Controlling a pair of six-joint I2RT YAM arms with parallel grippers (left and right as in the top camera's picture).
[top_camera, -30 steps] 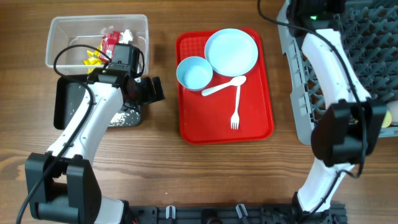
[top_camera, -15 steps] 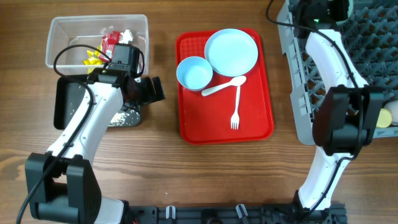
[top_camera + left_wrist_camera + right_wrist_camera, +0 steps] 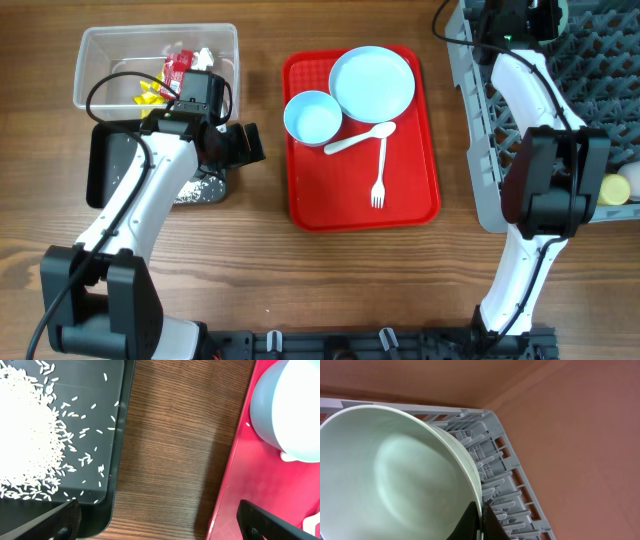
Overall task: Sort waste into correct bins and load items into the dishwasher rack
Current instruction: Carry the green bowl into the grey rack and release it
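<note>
My right gripper needs to shift to the left in the overhead view and down into the rack's tray-side slots to release the bowl, since those slots stand empty.
My left gripper (image 3: 160,527) is open and empty, low over bare wood between the black tub (image 3: 117,460) and the red tray; it also shows in the overhead view (image 3: 243,145). White rice grains (image 3: 25,435) lie in the black tub (image 3: 105,170). The clear tub (image 3: 100,45) holds the red-and-clear wrapper (image 3: 178,66), yellow wrapper (image 3: 150,92) and paper scraps. My right gripper (image 3: 482,520) is shut on the rim of a pale green bowl (image 3: 395,475) at the far corner of the grey rack (image 3: 512,477). The rack also shows in the overhead view (image 3: 480,120).
The red tray (image 3: 310,205) holds a blue plate (image 3: 372,83), a blue bowl (image 3: 312,117), a white spoon (image 3: 360,138) and a white fork (image 3: 379,178). A yellow cup (image 3: 612,188) and a white cup (image 3: 632,180) sit at the rack's right edge.
My right arm has come down and slightly toward the front of the rack, its wrist still at the top edge of the overhead view. The left arm has not moved.
</note>
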